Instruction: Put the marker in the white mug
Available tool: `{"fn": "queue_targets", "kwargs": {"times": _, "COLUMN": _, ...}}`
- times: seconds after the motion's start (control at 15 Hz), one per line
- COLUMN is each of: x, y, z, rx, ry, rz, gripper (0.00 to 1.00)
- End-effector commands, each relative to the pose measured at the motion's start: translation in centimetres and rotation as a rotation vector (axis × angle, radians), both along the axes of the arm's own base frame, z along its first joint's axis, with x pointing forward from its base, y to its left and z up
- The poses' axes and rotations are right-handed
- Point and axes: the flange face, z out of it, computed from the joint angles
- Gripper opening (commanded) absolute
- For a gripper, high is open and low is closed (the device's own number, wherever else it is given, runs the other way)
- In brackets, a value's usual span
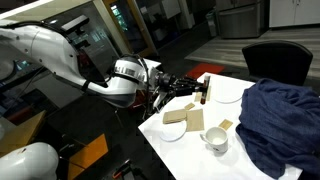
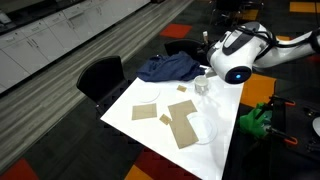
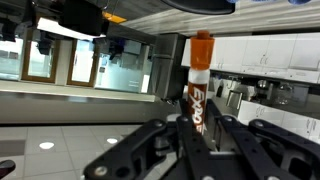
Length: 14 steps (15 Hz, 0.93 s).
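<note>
The marker (image 1: 204,92) goes down and across to the white mug's opening (image 1: 215,134) next for my gripper to release there, since it still stands high and apart.
In the wrist view my gripper (image 3: 196,135) is shut on the marker (image 3: 199,80), a slim pen with an orange cap that stands up between the fingers. In an exterior view the gripper (image 1: 192,90) holds the marker (image 1: 204,92) upright over the far side of the white table, apart from the white mug (image 1: 215,140). The mug stands near the table's front edge beside the blue cloth. It also shows in an exterior view (image 2: 203,87), just under the arm. The mug is out of the wrist view.
A crumpled dark blue cloth (image 1: 280,120) (image 2: 168,68) covers one end of the table. Flat white plates (image 1: 172,128) (image 1: 226,92) (image 2: 146,94) and tan square pieces (image 1: 194,118) (image 2: 183,128) lie on the table. A black chair (image 2: 100,75) stands beside it.
</note>
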Motion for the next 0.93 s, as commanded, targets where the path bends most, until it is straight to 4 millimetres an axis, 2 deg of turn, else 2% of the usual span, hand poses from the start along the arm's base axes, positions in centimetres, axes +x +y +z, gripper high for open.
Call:
{"fn": "queue_targets", "kwargs": {"times": 0.0, "x": -0.6, "y": 0.0, "z": 1.0, "rx": 0.023, "ry": -0.035, "rz": 0.001, "gripper": 0.05}}
{"fn": "queue_targets", "kwargs": {"times": 0.2, "x": -1.0, "y": -0.3, "z": 0.1, "rx": -0.006, "ry": -0.034, "rz": -0.068, "gripper": 0.05}}
{"fn": "queue_targets", "kwargs": {"times": 0.87, "x": -1.7, "y": -1.4, "z": -8.9, "rx": 0.087, "ry": 0.035, "rz": -0.146, "gripper": 0.05}}
